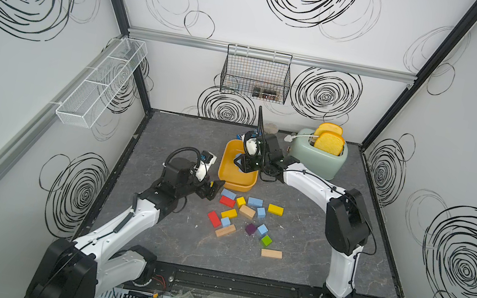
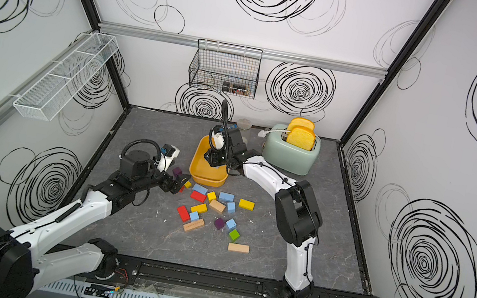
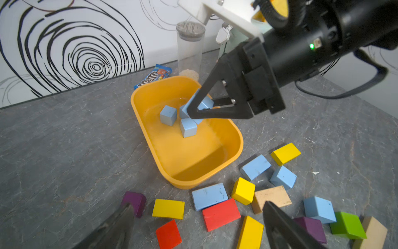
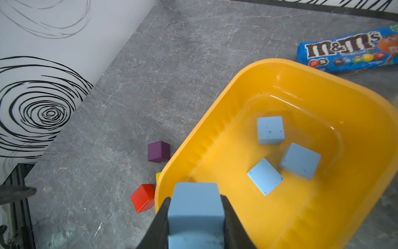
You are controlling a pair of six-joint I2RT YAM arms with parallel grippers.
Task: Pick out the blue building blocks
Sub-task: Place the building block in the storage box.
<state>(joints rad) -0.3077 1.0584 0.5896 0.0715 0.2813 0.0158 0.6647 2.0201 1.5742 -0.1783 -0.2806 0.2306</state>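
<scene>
The right gripper moves down into the yellow tray (image 1: pixel 223 160) next and releases the blue block on the tray's bare bottom beside the light-blue cubes, as that spot is clear.
A yellow tray (image 1: pixel 223 160) (image 4: pixel 204 140) stands behind the block pile, and three light-blue cubes lie in it (image 4: pixel 270 130) (image 4: pixel 300 160) (image 4: pixel 265 175). My right gripper (image 4: pixel 195 198) (image 1: pixel 239 165) hangs over the tray, shut on another blue block (image 4: pixel 195 207). Several blue building blocks remain on the table among the mixed pile, such as a brick (image 1: pixel 228 193) (image 3: pixel 209 196), a second brick (image 1: pixel 255 201) and a cube (image 1: pixel 262 229). My left gripper (image 1: pixel 212 190) (image 3: pixel 197 205) is open and empty, raised well above the pile's left edge, just in front of the tray.
Red (image 1: pixel 227 201), yellow (image 1: pixel 275 209), purple (image 1: pixel 250 229), green (image 1: pixel 266 241) and plain wood (image 1: pixel 271 253) blocks are mixed in. A blue candy packet (image 4: pixel 349 51) and a clear jar (image 3: pixel 189 47) lie behind the tray. A toaster (image 1: pixel 318 157) stands at the back right.
</scene>
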